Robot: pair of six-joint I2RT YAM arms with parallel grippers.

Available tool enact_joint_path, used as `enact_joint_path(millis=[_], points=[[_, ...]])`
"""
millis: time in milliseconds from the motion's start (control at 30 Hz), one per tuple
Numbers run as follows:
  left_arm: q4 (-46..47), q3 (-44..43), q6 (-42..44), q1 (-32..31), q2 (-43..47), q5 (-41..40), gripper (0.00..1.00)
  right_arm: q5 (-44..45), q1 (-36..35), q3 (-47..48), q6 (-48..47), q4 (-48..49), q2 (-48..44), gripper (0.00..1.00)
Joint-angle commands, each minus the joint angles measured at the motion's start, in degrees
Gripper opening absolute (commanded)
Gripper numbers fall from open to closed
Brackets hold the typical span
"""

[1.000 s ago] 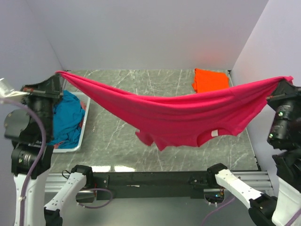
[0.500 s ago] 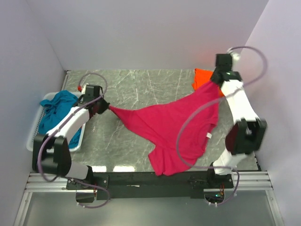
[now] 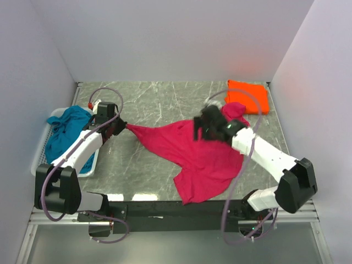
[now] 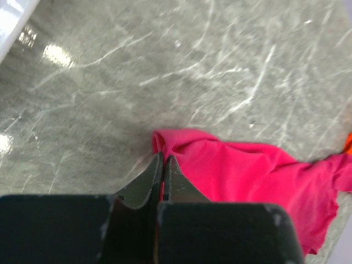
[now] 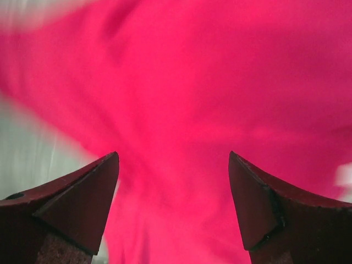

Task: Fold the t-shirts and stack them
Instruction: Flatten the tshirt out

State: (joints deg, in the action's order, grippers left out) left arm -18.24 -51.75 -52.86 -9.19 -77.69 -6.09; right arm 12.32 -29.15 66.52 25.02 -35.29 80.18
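The right gripper moves back and down next, before it gets the hem at the shirt's near corner.
The magenta-pink t-shirt (image 3: 181, 148) lies crumpled across the middle of the marble table, its left corner stretched out. My left gripper (image 3: 124, 127) is shut on that corner; the left wrist view shows the jaws (image 4: 164, 158) pinching the cloth (image 4: 247, 170) just above the table. My right gripper (image 3: 199, 131) hovers open over the shirt's upper middle. In its wrist view the spread fingers (image 5: 171, 157) hold nothing, with pink cloth (image 5: 181, 82) below them. The orange t-shirt (image 3: 248, 96) lies folded at the back right. The teal-blue t-shirt (image 3: 65, 135) is bunched in the basket.
A white lattice basket (image 3: 39, 159) stands at the table's left edge, beside my left arm. Grey walls close in the back and both sides. Bare marble (image 3: 159, 102) shows behind the pink shirt and to the near left of it.
My right gripper has opened and let go of the pink shirt's right corner, then swung left and nearer over the cloth. The shirt has sunk onto the table. The left gripper stays shut on its corner.
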Motion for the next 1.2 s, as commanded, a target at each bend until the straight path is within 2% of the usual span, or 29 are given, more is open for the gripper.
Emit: enact_joint_path(millis=[0, 133, 167, 267, 400, 533, 667, 733, 833, 933, 967, 1033, 1133, 1167], points=[[3.4, 1.1, 0.1, 0.1, 2.7, -1.6, 0.00, -7.4, -9.8, -8.8, 2.9, -1.2, -2.7, 0.86], [3.8, 1.4, 0.0, 0.1, 2.8, -0.3, 0.00, -8.6, -26.9, -11.9, 9.2, -4.4, -1.9, 0.84], [3.9, 1.5, 0.0, 0.0, 2.9, 0.0, 0.01, -8.6, -33.4, -11.8, 10.1, -4.8, -0.1, 0.83], [3.8, 1.7, -0.2, -0.1, 2.8, -0.2, 0.00, -4.2, -42.0, -9.0, 13.8, -8.1, 4.7, 0.82], [3.6, 2.3, -0.1, -0.4, 3.4, -1.2, 0.00, -2.3, -47.0, -6.8, 15.5, -10.9, 10.8, 0.76], [3.0, 2.5, -0.2, -0.6, 3.8, -2.4, 0.01, -3.5, -49.1, -6.2, 16.4, -11.0, 14.6, 0.65], [2.8, 3.0, -0.2, -0.7, 3.9, -2.6, 0.00, -3.9, -49.3, -7.6, 18.0, -10.1, 14.9, 0.50], [2.8, 2.8, -0.2, -0.7, 4.0, -2.9, 0.01, -2.5, -49.2, -7.9, 18.7, -10.2, 14.7, 0.28], [2.4, 2.5, -0.2, -0.7, 4.2, -3.5, 0.01, 3.3, -47.9, -6.8, 22.4, -15.7, 14.5, 0.05], [2.4, 2.2, -0.1, -0.7, 4.4, -3.9, 0.01, 9.6, -43.7, -7.5, 25.3, -19.9, 10.3, 0.00], [2.4, 1.8, -0.2, -0.7, 4.4, -4.3, 0.01, 10.8, -38.8, -8.3, 25.2, -20.2, 8.6, 0.00], [2.5, 1.4, -0.1, -0.7, 3.9, -4.3, 0.01, 13.6, -33.2, -8.6, 23.1, -18.8, 3.3, 0.00], [2.2, -0.5, -0.2, -0.7, 2.5, -4.5, 0.01, 14.8, -21.2, -8.1, 16.3, -13.0, -2.2, 0.00], [2.2, -1.8, -0.2, -0.7, 1.7, -4.8, 0.01, 14.7, -14.3, -7.2, 12.3, -9.4, -3.1, 0.00]])
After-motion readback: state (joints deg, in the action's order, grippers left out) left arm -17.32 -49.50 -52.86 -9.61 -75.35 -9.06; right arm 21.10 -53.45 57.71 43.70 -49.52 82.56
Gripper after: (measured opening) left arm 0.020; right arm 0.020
